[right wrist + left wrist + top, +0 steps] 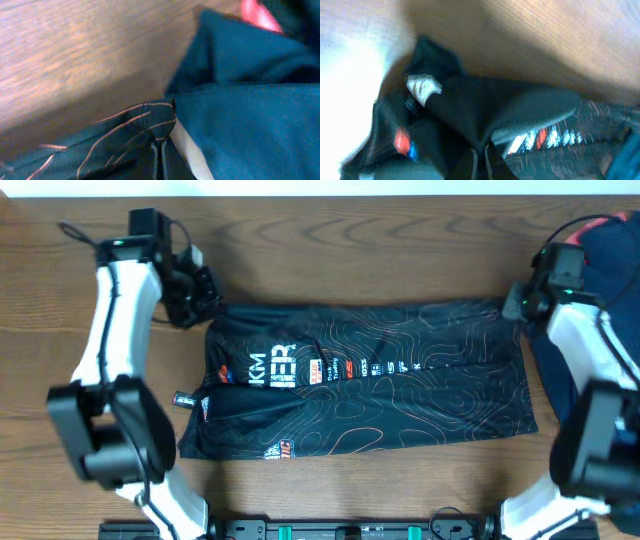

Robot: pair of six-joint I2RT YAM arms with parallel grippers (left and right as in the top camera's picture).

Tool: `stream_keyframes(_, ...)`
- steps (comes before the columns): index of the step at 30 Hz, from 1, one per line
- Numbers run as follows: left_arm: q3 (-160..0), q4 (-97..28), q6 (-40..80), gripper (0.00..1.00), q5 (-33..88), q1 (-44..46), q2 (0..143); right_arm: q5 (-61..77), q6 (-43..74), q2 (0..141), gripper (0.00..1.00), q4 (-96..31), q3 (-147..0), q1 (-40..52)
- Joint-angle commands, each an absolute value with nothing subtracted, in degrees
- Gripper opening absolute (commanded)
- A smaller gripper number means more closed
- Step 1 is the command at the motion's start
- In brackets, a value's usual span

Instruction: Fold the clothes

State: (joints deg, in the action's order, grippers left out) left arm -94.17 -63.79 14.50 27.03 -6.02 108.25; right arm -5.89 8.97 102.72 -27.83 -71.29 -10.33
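Observation:
The jersey's near half lies back from my right gripper, flat and uncovered, so my right gripper will carry the pinched hem back over it next and release it there.
The black jersey (370, 380) with orange-white contour lines and sponsor logos lies spread across the table's middle, folded lengthwise. My left gripper (208, 302) is shut on its far left corner; the left wrist view shows black cloth (510, 112) pinched between the fingers (482, 162). My right gripper (515, 302) is shut on the far right corner; the right wrist view shows a bunched hem (155, 117) pinched between the fingers (157, 157). A navy garment (610, 260) with red cloth (612, 220) lies at the far right.
The wooden table (380, 250) shows beyond the jersey. The navy pile (250, 100) lies right beside the right gripper. A small black tag (183, 398) sticks out at the jersey's left edge.

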Motion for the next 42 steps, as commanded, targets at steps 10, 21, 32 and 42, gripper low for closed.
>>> stream_keyframes(10, -91.85, -89.47, 7.05, 0.06, 15.27, -6.42, 103.74, -12.27, 9.78, 91.74, 0.01, -62.17, -71.77, -10.61)
stream_keyframes(21, -76.88, -85.65, 6.22, 0.06, 15.81, -6.42, 103.61, -12.69, 9.74, 91.77, 0.03, -65.39, -69.52, -10.59)
stream_keyframes(32, -73.6, -89.84, 7.44, 0.26, 13.41, -6.42, 103.61, -13.5, 9.78, 91.77, 0.59, -71.0, -69.47, -11.29)
stream_keyframes(42, -73.6, -84.55, 9.52, 0.27, 13.02, -5.67, 103.61, -10.04, 7.22, 91.79, 0.74, -68.38, -65.1, -14.68)
